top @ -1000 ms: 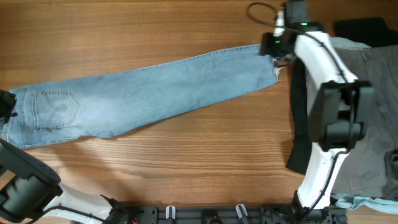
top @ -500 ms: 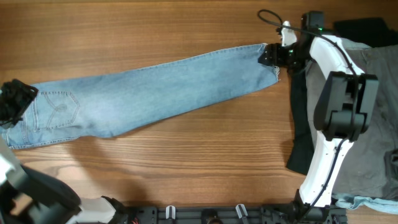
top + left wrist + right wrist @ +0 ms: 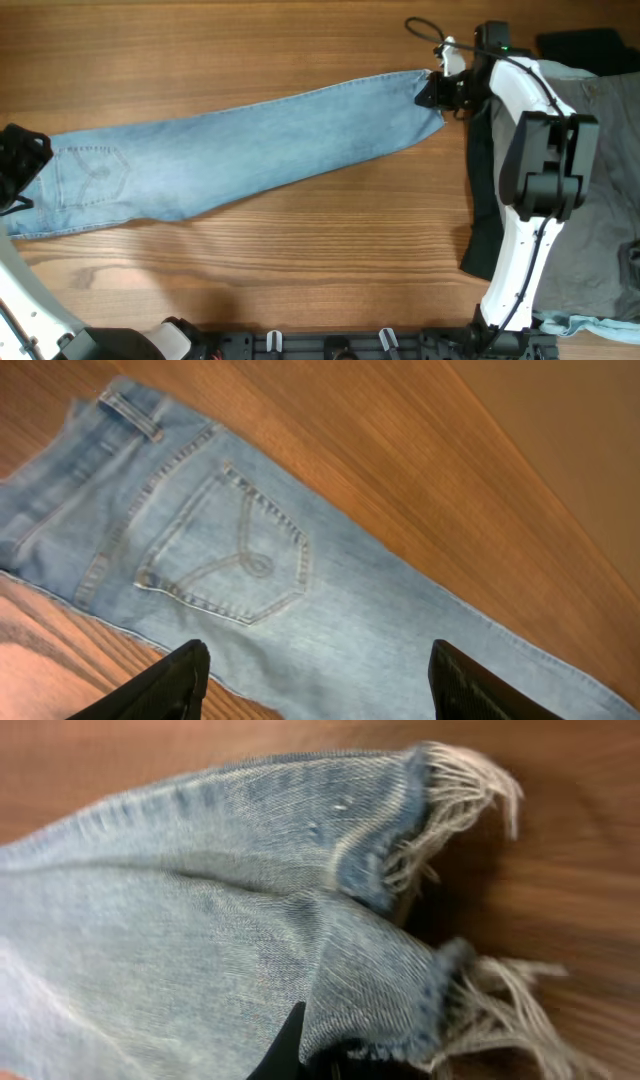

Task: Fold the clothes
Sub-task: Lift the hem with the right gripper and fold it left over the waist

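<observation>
The jeans lie unfolded lengthwise, so my right gripper will next lift the jeans' hem, carry it to the left in the overhead view and let go of it over the jeans' waist end.
Light-blue denim jeans lie flat across the table, waist at the left, frayed hem at the upper right. My left gripper hovers open over the waist end. In the left wrist view its dark fingertips stand wide apart above the denim, just below a stitched back pocket; nothing is between them. My right gripper is shut on the jeans' frayed hem, and a fold of denim is pinched in the black jaws at the bottom of the right wrist view.
Grey-khaki trousers are spread at the right, under the right arm. A black garment runs in a strip along their left side. Another dark piece lies at the top right. A cable loops near the right wrist.
The right gripper has closed on the frayed hem. The left gripper has opened over the waist end, and the left arm has risen.
</observation>
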